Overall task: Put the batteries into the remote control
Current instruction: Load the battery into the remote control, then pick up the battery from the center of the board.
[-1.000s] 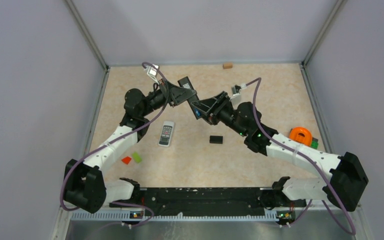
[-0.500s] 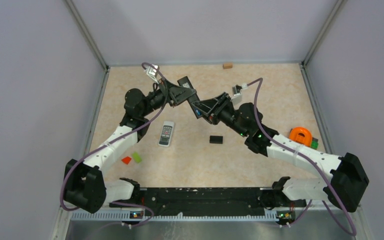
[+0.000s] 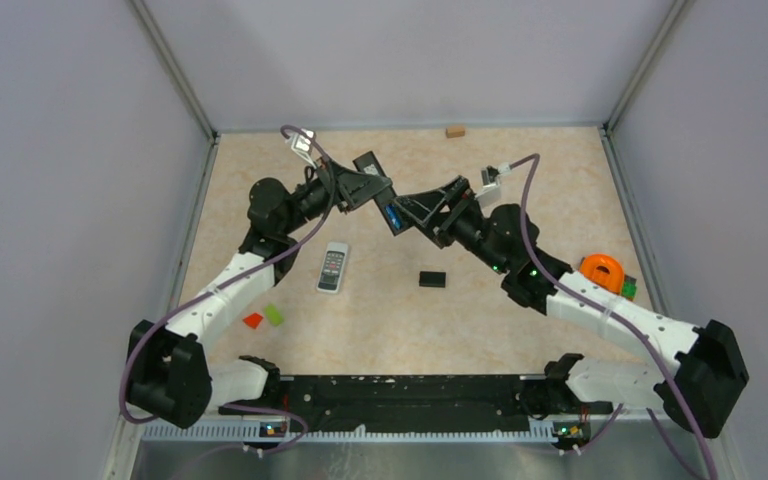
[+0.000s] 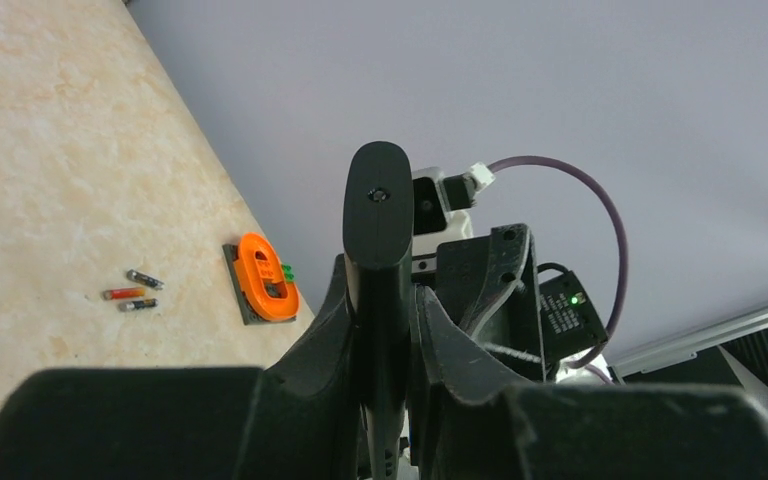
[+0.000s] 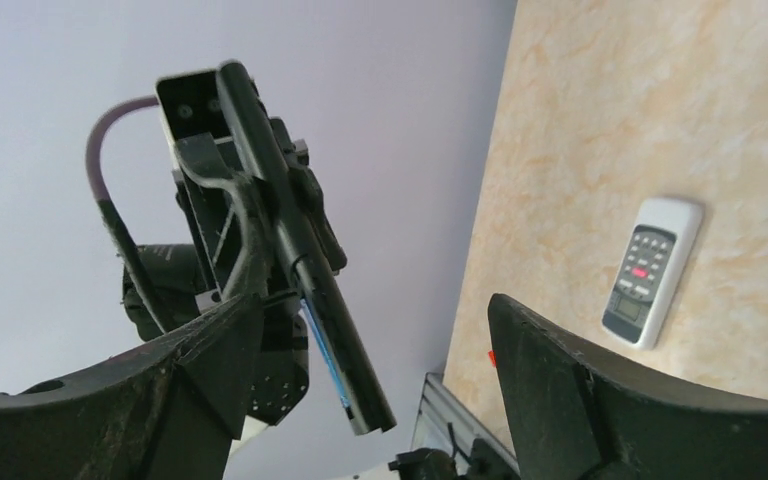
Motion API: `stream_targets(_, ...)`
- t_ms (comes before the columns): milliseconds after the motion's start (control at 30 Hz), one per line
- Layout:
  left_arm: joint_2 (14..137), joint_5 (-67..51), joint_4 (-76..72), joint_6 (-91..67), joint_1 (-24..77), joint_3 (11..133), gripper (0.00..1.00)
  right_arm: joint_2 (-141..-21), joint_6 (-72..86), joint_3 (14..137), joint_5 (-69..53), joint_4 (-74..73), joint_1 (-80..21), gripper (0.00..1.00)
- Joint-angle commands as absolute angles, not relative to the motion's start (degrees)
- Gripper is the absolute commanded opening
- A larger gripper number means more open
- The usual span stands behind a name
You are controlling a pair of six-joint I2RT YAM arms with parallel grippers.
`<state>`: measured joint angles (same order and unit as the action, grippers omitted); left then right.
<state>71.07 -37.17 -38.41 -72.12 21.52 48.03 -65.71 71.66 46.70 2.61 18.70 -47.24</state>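
Note:
My right gripper draws away from the remote next and lowers, pointing down, onto the outermost black battery, which lies below it toward the orange part.
My left gripper (image 3: 362, 190) is shut on a black remote (image 3: 372, 166) and holds it on edge in the air; the left wrist view shows the remote (image 4: 378, 230) clamped between the fingers (image 4: 325, 330). My right gripper (image 3: 417, 210) is open and empty, its jaws spread wide without touching the remote. A blue battery (image 5: 321, 347) lies along the remote's body and also shows in the top view (image 3: 392, 215). Three small batteries (image 4: 132, 294) lie on the table beside an orange part.
A white remote (image 3: 332, 267) and a black cover (image 3: 432, 279) lie mid-table. Red (image 3: 252, 321) and lime-green (image 3: 275, 314) blocks lie front left. An orange part on a dark plate (image 3: 601, 270) is at the right, and a brown block (image 3: 454, 131) is by the back wall.
My right gripper has moved to the right, away from the remote's lower end. The blue battery now sits against the remote. My left arm has barely moved.

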Motion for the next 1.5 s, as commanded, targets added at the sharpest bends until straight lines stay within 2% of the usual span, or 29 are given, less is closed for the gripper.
stream_targets(0, 67.9, -36.2, -39.0, -66.5, 21.4, 46.8, 0.0, -58.9, 62.8, 46.7, 3.9, 15.9, -43.9, 0.84)
stream_targets(133, 66.7, -36.1, -34.6, -61.4, 21.4, 46.7, 0.0, -54.5, 53.7, 47.8, 5.4, 7.6, -41.3, 0.82)
stream_targets(233, 66.0, -37.2, -32.7, -58.1, 21.3, 46.8, 0.0, -54.7, 44.1, 51.9, 11.3, -4.9, -41.0, 0.8)
stream_targets(367, 64.8, -36.2, -28.9, -54.5, 21.4, 46.8, 0.0, -58.2, 34.0, 57.7, 16.9, -20.7, -40.0, 0.76)
stream_targets(467, 64.0, -35.1, -27.1, -53.2, 21.4, 46.3, 0.0, -62.5, 28.9, 61.0, 16.4, -28.2, -37.7, 0.74)
stream_targets(567, 63.3, -34.2, -24.6, -51.8, 21.3, 46.2, 0.0, -67.3, 26.2, 62.2, 15.2, -33.7, -32.8, 0.68)
stream_targets(867, 62.0, -33.3, -21.8, -50.0, 21.4, 45.8, 0.0, -74.1, 16.2, 55.2, 13.1, -29.4, -24.0, 0.61)
stream_targets(1167, 62.5, -34.0, -21.9, -50.3, 21.3, 46.0, 0.0, -87.5, 11.1, 58.3, 17.1, -31.8, -17.9, 0.49)
stream_targets(1467, 62.8, -34.2, -22.2, -50.4, 21.4, 46.1, 0.0, -92.5, 8.9, 58.9, 17.9, -31.0, -16.5, 0.42)
